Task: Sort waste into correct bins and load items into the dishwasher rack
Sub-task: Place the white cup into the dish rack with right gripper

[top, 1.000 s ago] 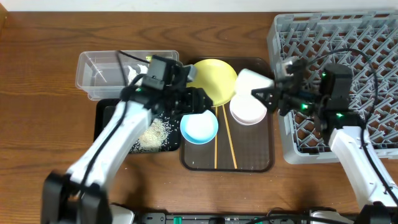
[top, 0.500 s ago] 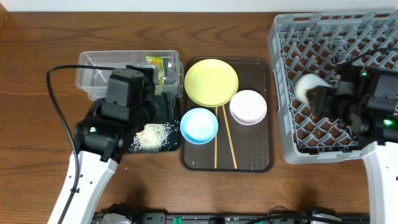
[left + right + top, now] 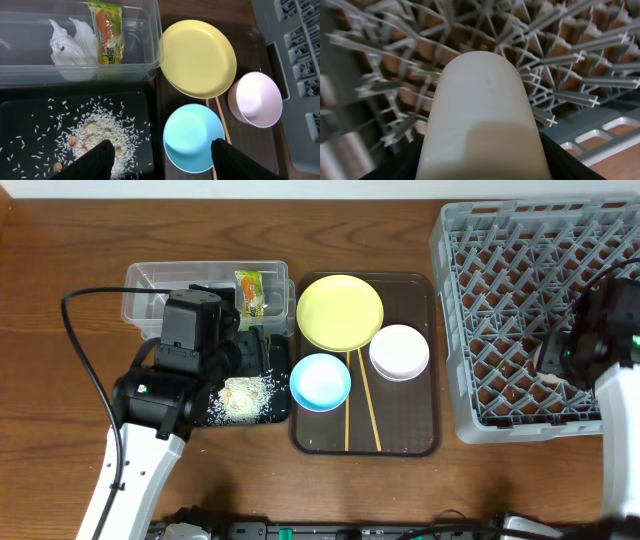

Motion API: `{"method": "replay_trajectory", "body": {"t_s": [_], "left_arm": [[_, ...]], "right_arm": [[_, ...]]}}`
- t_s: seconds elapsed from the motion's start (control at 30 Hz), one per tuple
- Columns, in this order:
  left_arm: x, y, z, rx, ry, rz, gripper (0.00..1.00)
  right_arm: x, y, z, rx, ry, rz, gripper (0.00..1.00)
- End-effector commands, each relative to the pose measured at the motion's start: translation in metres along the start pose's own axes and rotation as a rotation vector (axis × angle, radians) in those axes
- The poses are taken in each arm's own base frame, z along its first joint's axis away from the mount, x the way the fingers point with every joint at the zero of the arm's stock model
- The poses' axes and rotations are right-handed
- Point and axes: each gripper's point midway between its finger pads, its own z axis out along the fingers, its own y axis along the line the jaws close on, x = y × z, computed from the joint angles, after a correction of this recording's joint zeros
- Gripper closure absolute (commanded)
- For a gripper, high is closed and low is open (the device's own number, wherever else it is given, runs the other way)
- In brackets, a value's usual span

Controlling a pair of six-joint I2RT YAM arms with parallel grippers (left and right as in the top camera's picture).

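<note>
My right gripper moves down among the pegs of the grey dishwasher rack's near part next and releases the small white cup (image 3: 482, 115), as those pegs stand below it.
My right gripper (image 3: 481, 165) is shut on the small white cup (image 3: 482, 115) and holds it over the grey dishwasher rack (image 3: 500, 270), near its right front part (image 3: 580, 65). My left gripper (image 3: 160, 162) is open and empty, above the black tray (image 3: 30, 115) with the rice scraps (image 3: 95, 137). The clear tub (image 3: 150, 290) holds the snack wrapper (image 3: 107, 32) and the white paper wad (image 3: 70, 42). The yellow plate (image 3: 340, 312), white bowl (image 3: 399, 352), blue bowl (image 3: 320, 381) and chopsticks (image 3: 349, 415) lie on the brown serving tray (image 3: 410, 435).
The rack fills the right side of the table, its left wall next to the serving tray. The tub and black tray sit one behind the other, left of the serving tray. Bare wooden table (image 3: 60, 330) lies at the far left and front.
My right gripper has carried the white cup from the serving tray rightward over the rack. My left arm has drawn back from the plate to above the black tray.
</note>
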Motion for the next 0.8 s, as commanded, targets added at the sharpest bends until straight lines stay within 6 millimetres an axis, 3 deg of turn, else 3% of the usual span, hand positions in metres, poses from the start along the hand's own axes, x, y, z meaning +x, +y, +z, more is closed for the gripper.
{"method": "replay_trajectory", "body": {"t_s": [0.0,0.2,0.3,0.47,0.57,0.67,0.77], "left_arm": [[-0.005,0.003,-0.003,-0.015,-0.016,0.006,0.34],[-0.004,0.003,-0.002,-0.016,-0.013,0.006,0.35],[-0.003,0.003,-0.002,-0.018,-0.009,0.006,0.34],[0.001,0.005,-0.002,-0.022,0.005,0.004,0.28],[0.004,0.010,-0.002,-0.052,0.017,0.002,0.26],[0.010,0.031,-0.004,-0.164,0.030,-0.012,0.25],[0.016,0.056,-0.010,-0.284,0.040,-0.091,0.25]], "right_arm": [[-0.001,-0.014,0.012,0.061,0.031,0.042,0.64],[0.004,-0.008,0.040,0.039,0.112,0.041,0.62],[0.008,-0.002,0.045,0.011,0.138,0.039,0.39],[0.008,0.008,0.044,-0.050,0.139,0.042,0.17],[0.006,0.008,0.037,-0.054,0.130,0.044,0.06],[-0.006,0.011,0.019,-0.082,0.078,0.050,0.07],[-0.028,0.028,-0.010,-0.203,-0.018,0.046,0.11]]}}
